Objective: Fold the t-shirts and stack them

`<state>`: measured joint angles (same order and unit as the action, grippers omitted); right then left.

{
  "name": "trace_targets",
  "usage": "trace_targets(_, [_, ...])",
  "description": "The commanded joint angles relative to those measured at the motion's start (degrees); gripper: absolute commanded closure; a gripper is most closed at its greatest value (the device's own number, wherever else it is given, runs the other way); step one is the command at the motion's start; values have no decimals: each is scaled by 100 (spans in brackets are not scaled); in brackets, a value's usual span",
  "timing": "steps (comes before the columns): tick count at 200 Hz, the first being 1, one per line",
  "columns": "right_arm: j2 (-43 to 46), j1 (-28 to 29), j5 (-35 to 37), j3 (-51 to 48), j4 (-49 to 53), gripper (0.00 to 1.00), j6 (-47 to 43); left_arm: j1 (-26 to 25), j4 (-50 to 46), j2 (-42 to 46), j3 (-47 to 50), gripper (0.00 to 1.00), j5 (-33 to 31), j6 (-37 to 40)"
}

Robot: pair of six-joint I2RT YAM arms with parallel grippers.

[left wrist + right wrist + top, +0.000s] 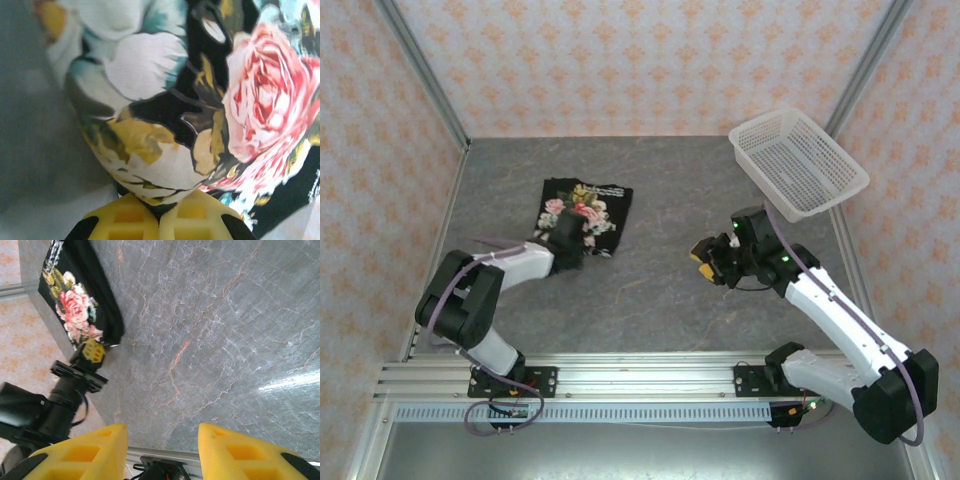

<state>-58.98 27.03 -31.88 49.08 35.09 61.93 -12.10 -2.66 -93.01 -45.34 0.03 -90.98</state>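
The shirt [75, 305] in my left gripper should be pushed outward next, onto the bare part of the table by the back wall. Then I should release the shirt's fold.
The black t-shirt [588, 208] with its rose print lies folded on the grey table, left of centre; its roses also fill the close-up left wrist view [260, 100]. My left gripper [570, 245] is at the shirt's near edge, and its yellow fingers [200, 220] are shut on a bunched fold of the printed cloth [160, 180]. My right gripper [705, 258] hovers open over bare table at centre right, with nothing between its fingers [107, 445]. From the right wrist I see the shirt [75, 305] far off with the left gripper [90, 351] at its edge.
A white mesh basket [798, 165] sits tilted at the back right corner. Metal rails [620, 385] run along the near edge. Patterned walls close in the table on three sides.
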Motion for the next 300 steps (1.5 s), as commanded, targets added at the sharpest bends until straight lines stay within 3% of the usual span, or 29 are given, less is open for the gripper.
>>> trace_targets(1, [-22, -47, 142, 137, 68, 59, 3, 736, -358, -438, -526, 100, 585, 1501])
trace_targets(48, [-436, -55, 132, 332, -32, 59, -29, 1688, -348, -1821, -1880, 100, 1041, 1751])
trace_targets(88, [-756, -72, 132, 545, -27, 59, -146, 2018, -1056, -2783, -3554, 100, 1177, 2258])
trace_targets(118, [-852, -79, 55, 696, -173, 59, -295, 2090, -954, -3111, -4096, 100, 1534, 2188])
trace_targets(128, [-977, -78, -29, 741, -445, 58, -375, 2086, -800, -3122, -4127, 97, 1708, 2059])
trace_targets(139, [-910, -80, -20, 800, -790, 57, -471, 2071, -553, -3055, -4072, 87, 1876, 1916])
trace_targets(167, [-535, -83, 279, 930, -1669, 51, -780, 2046, -517, -2615, -4066, 47, 2205, 2012])
trace_targets(196, [-358, -83, 811, 1098, -1825, 38, -1196, 2030, -1137, -1774, -3941, 32, 2472, 2528])
trace_targets(212, [-293, -122, 1170, 1308, -1408, 23, -1424, 1993, -1650, -1040, -3763, 1, 2409, 3052])
trace_targets(216, [-287, -152, 1222, 1391, -1271, 4, -1466, 1968, -1838, -860, -3733, 0, 2349, 3210])
trace_targets(218, [-296, -171, 1237, 1435, -1194, 0, -1491, 1962, -1930, -776, -3718, 0, 2327, 3300])
trace_targets(239, [-422, -459, 1526, 1999, -71, 1, -1706, 1887, -3157, 143, -3587, 0, 1755, 4126])
trace_targets(262, [-277, -593, 1848, 2236, 356, 1, -2305, 1748, -3981, 1231, -3224, 0, 1036, 4852])
trace_targets(282, [123, -587, 2497, 2192, 581, 1, -2708, 1515, -4648, 1883, -2945, 0, 177, 5357])
trace_targets(300, [385, -589, 3459, 2056, 996, 1, -2776, 1370, -4726, 2588, -2377, 0, -645, 5307])
